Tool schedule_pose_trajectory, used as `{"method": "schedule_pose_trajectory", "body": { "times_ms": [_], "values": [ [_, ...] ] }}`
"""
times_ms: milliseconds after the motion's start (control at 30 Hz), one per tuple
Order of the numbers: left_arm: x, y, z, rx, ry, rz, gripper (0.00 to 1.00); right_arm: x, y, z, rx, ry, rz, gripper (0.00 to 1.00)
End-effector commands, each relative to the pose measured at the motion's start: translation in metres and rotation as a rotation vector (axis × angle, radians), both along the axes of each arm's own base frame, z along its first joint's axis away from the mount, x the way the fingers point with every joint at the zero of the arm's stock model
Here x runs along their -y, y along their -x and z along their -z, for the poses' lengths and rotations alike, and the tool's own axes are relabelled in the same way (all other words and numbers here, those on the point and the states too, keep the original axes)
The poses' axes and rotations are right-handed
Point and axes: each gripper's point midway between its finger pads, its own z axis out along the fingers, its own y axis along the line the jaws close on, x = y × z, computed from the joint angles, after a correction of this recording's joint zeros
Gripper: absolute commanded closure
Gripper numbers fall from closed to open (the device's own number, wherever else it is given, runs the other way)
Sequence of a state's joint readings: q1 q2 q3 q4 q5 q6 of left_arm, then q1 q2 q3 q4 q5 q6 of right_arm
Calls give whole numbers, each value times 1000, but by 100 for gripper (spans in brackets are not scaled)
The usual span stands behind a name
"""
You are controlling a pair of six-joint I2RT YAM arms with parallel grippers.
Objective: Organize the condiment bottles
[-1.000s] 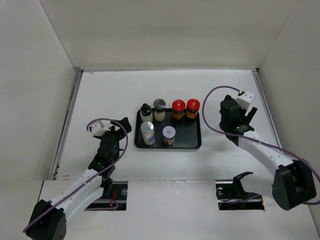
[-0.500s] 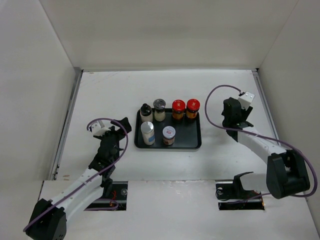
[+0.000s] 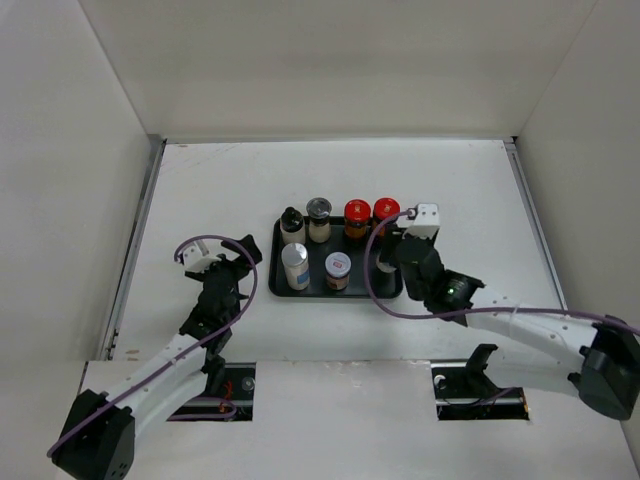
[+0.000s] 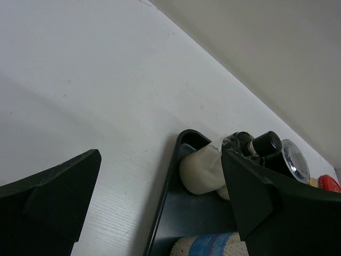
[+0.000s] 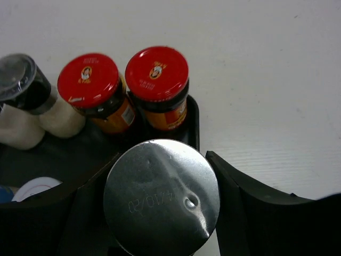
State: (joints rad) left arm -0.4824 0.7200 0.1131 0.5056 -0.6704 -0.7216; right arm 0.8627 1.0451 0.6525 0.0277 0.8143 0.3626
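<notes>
I should next lower the silver-topped jar (image 5: 161,197) with my right gripper into the open spot in the tray's near corner, beside the shorter jar.
A black tray (image 3: 320,294) mid-table holds the condiment bottles. Its back row has two cream jars (image 3: 291,225) (image 3: 318,218) and two red-capped jars (image 3: 357,215) (image 3: 386,212). In front stand a white-blue labelled jar (image 3: 295,265) and a shorter one (image 3: 338,268). My right gripper (image 3: 387,258) is at the tray's right front corner, and the arm hides what it holds in the top view. In the right wrist view, that gripper (image 5: 157,162) is shut on a silver-topped jar (image 5: 161,197) in front of the red caps (image 5: 88,80) (image 5: 157,72). My left gripper (image 3: 243,258) (image 4: 160,208) stands open and empty at the tray's left rim (image 4: 165,202).
White walls close the table in on three sides, and a metal rail (image 3: 135,250) runs along the left. Two cut-outs (image 3: 230,385) (image 3: 480,385) sit at the near edge by the arm bases. In the left wrist view a cream jar (image 4: 200,170) sits just inside the tray.
My right arm has swung from the table's right side to the tray's right front, and its jaws have closed round the silver-topped jar. My left jaws have stayed just as open.
</notes>
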Motion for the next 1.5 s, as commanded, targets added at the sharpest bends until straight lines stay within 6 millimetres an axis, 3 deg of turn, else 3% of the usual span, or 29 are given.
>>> {"method": "schedule_pose_trajectory", "body": {
  "times_ms": [0,233,400,467,533,567,800,933,1000,1100,1333,1467],
  "values": [
    [-6,-5,-29,78,26,-41,0,-27,-10,-7,51,-87,-43,49],
    [-21,-3,-24,21,-9,-111,0,-52,-10,28,0,-53,-122,46],
    [-19,-3,-25,7,-18,-104,0,-51,-7,44,-31,-32,-131,39],
    [-19,-3,-25,1,-22,-104,0,-50,-6,47,-39,-18,-136,28],
    [-16,-5,-27,0,-21,-92,0,-48,-5,43,-30,-23,-134,6],
    [-15,-5,-29,2,-21,-87,0,-47,-4,39,-22,-34,-137,0],
    [-25,-12,-35,-78,-63,-129,0,-25,5,-24,122,-157,-104,0],
    [-32,-20,-25,-182,-85,-146,0,35,3,-48,242,-264,76,0],
    [-27,-24,-26,-222,-79,-109,0,58,5,-49,285,-336,139,0],
    [-20,-25,-30,-251,-74,-68,0,68,7,-48,300,-429,153,0],
    [-9,-20,-68,-165,-48,-10,0,59,5,-34,267,-485,114,0],
    [-3,-16,-78,-165,-63,17,0,54,2,-25,241,-477,103,0]
  ]
}}
